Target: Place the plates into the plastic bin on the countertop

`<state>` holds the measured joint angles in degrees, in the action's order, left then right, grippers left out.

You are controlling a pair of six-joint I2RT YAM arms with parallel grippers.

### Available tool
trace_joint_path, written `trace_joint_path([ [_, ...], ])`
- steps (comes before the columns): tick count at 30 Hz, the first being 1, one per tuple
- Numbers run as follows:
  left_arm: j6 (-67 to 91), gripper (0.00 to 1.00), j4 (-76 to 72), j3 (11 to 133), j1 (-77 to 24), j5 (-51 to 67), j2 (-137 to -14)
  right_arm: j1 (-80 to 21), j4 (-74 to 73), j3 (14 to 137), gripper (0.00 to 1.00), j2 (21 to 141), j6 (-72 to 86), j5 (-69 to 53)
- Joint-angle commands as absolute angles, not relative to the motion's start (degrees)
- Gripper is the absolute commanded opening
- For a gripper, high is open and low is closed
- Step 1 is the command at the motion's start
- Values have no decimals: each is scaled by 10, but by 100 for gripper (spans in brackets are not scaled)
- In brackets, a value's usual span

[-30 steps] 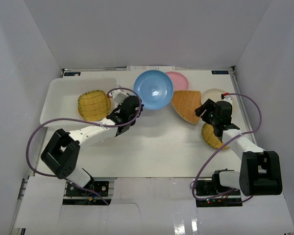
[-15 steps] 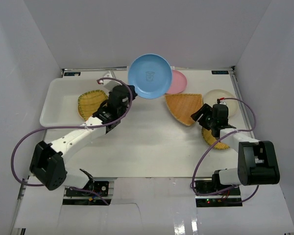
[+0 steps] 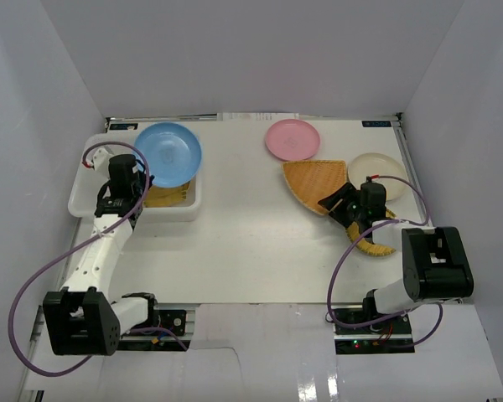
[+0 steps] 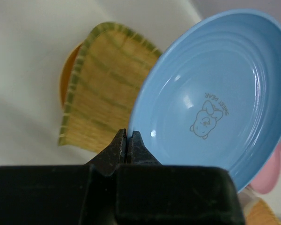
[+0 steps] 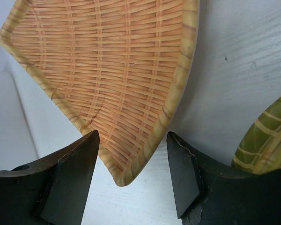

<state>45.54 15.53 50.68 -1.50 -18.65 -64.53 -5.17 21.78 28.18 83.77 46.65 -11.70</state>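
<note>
My right gripper stays low and closes onto the rim at the near pointed corner of the fan-shaped orange woven dish (image 3: 316, 180) next.
My left gripper (image 4: 127, 133) is shut on the rim of the blue plate (image 3: 168, 153) (image 4: 210, 93) and holds it tilted over the right end of the white plastic bin (image 3: 77, 199). In the bin, a squarish yellow woven dish (image 3: 164, 197) (image 4: 103, 89) lies under the plate, with a yellow-orange plate edge (image 4: 65, 79) beneath it. My right gripper (image 3: 339, 203) (image 5: 133, 145) is open low over the countertop. The near pointed corner of the fan-shaped orange woven dish (image 3: 316, 180) (image 5: 107, 56) lies between its fingers, untouched.
A pink plate (image 3: 292, 139) lies at the back centre of the countertop and a cream plate (image 3: 377, 174) at the right. A round woven dish (image 3: 377, 241) (image 5: 267, 140) is partly under my right arm. Grey walls enclose the table.
My left arm has swung the blue plate from the back middle of the table leftward to above the bin. My right gripper has moved down to the fan dish's corner.
</note>
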Motion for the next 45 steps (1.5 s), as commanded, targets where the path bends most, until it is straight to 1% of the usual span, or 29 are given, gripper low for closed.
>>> trace_joint_path([
  [1, 449, 0, 185, 481, 39, -145, -664, -59, 271, 271, 66, 842, 504, -149],
  [6, 451, 0, 185, 467, 54, -150, -701, -72, 280, 259, 65, 845, 517, -150],
  [7, 452, 0, 188, 467, 55, -156, -704, -73, 286, 257, 64, 850, 521, -150],
  [8, 453, 0, 189, 466, 55, -160, -706, -72, 295, 252, 61, 853, 527, -149],
  [9, 455, 6, 190, 464, 55, -161, -706, -72, 308, 246, 53, 859, 538, -149],
  [10, 454, 13, 190, 462, 56, -159, -704, -73, 314, 244, 49, 860, 542, -148],
  [11, 451, 29, 190, 459, 56, -161, -699, -73, 321, 242, 41, 859, 547, -145],
  [13, 447, 51, 190, 456, 56, -163, -693, -74, 330, 237, 34, 852, 553, -141],
  [14, 440, 70, 190, 457, 56, -163, -686, -76, 328, 236, 24, 840, 553, -133],
  [15, 439, 78, 190, 457, 56, -161, -681, -76, 327, 234, 17, 834, 551, -129],
  [17, 432, 92, 188, 459, 56, -146, -671, -83, 320, 231, 9, 810, 550, -123],
  [18, 430, 94, 183, 461, 56, -136, -659, -87, 316, 230, 8, 800, 548, -120],
  [21, 426, 98, 167, 479, 56, -100, -632, -108, 294, 228, 8, 752, 541, -106],
  [25, 415, 98, 143, 508, 56, -27, -607, -148, 269, 221, 8, 670, 527, -57],
  [26, 410, 98, 127, 513, 55, 28, -603, -166, 266, 222, 8, 633, 522, -49],
  [28, 393, 98, 103, 526, 55, 94, -593, -186, 259, 241, 8, 590, 512, -26],
  [29, 388, 98, 88, 533, 55, 157, -592, -210, 251, 252, 8, 581, 497, -18],
  [30, 380, 98, 81, 540, 55, 190, -590, -222, 245, 267, 8, 576, 487, -11],
  [31, 376, 98, 75, 552, 54, 223, -586, -246, 238, 305, 8, 577, 476, -4],
  [32, 373, 98, 63, 556, 54, 283, -583, -257, 223, 328, 8, 583, 459, -4],
  [34, 371, 98, 46, 560, 52, 326, -568, -290, 221, 373, 8, 616, 447, -11],
  [36, 371, 98, 21, 559, 51, 362, -528, -319, 223, 451, 8, 655, 430, -17],
  [37, 371, 98, 21, 564, 47, 371, -516, -347, 222, 480, 8, 704, 428, -24],
  [40, 374, 98, 20, 606, 26, 424, -510, -389, 231, 595, 8, 787, 425, -36],
  [41, 381, 98, 12, 619, 6, 436, -515, -416, 229, 627, 8, 845, 425, -40],
  [42, 381, 98, 12, 647, -16, 443, -515, -429, 228, 692, 8, 873, 425, -43],
  [43, 376, 98, 21, 660, -34, 446, -514, -450, 218, 726, 8, 934, 425, -47],
  [44, 367, 98, 35, 677, -43, 440, -515, -461, 210, 760, 8, 966, 426, -49],
  [45, 355, 98, 52, 718, -51, 430, -516, -470, 200, 832, 8, 995, 427, -52],
])
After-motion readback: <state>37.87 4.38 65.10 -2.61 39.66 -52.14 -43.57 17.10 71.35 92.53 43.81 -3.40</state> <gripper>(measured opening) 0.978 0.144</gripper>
